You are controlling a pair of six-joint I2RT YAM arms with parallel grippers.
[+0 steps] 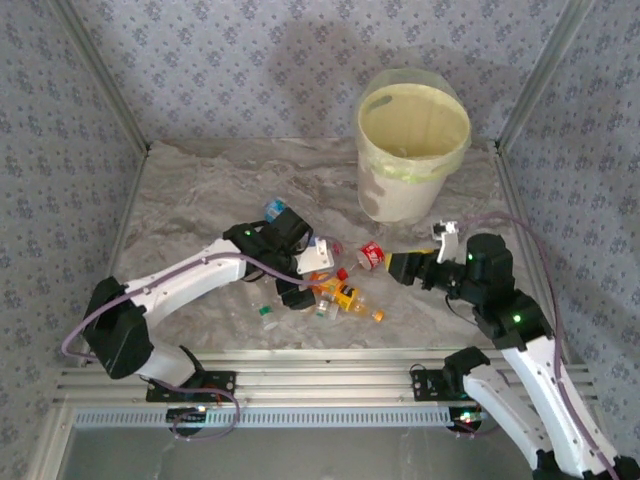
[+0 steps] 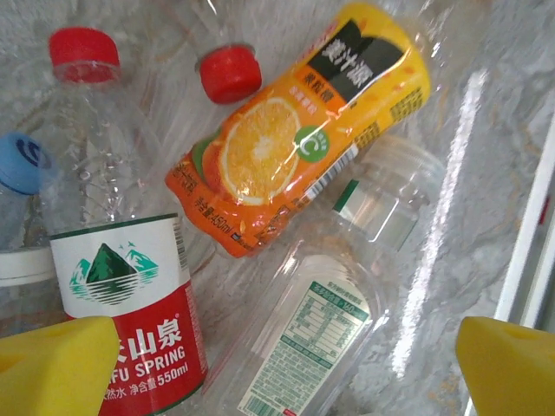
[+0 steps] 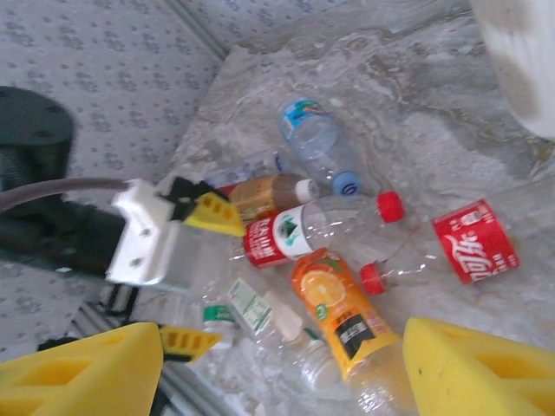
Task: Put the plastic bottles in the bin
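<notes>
My left gripper lowers and turns next until its fingers squarely straddle the clear green-labelled bottle's shoulder below, since the bottle slants between them.
The bin, a cream bucket with a pale yellow-green liner, stands at the back right. Several plastic bottles lie in a heap mid-table. My left gripper hangs open over the heap. In the left wrist view its yellow pads straddle a clear green-labelled bottle, beside a red-labelled bottle and an orange juice bottle. My right gripper points left at the heap from the right. It is open, and the orange bottle lies below and ahead of it, untouched.
A red cola-labelled bottle, a blue-capped one and a brown tea bottle lie around the heap. The left gripper sits close ahead of the right one. Patterned walls and metal posts enclose the marble table.
</notes>
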